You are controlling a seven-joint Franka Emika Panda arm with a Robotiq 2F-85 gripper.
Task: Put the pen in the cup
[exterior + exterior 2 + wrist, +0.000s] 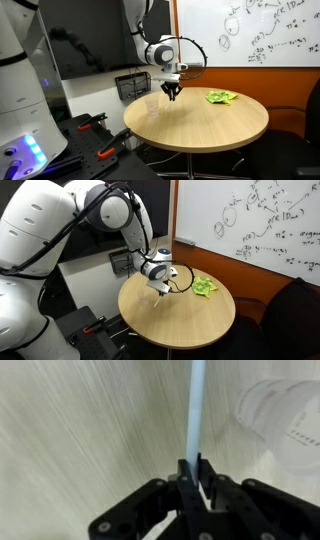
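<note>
The gripper rises and tilts next. The pen (197, 410) then goes over the cup's opening (296, 428) for release, since the clear plastic cup stands apart from the pen.
My gripper (192, 468) is shut on a thin light-blue pen (197, 410), which sticks out straight from between the fingers over the wooden table. A clear plastic cup (285, 425) lies to the right of the pen in the wrist view, apart from it. In both exterior views the gripper (172, 93) (160, 288) hangs a little above the round table (200, 125) (180, 320). The cup (151, 103) stands near the table's edge, beside the gripper. The pen shows in the exterior views as a thin pale stick pointing down from the gripper.
A green crumpled object (221, 97) (205, 285) lies on the far part of the table. A black wire basket (132, 84) stands beside the table. A whiteboard (250, 30) hangs behind. Black and orange tools (95, 125) lie on a low surface.
</note>
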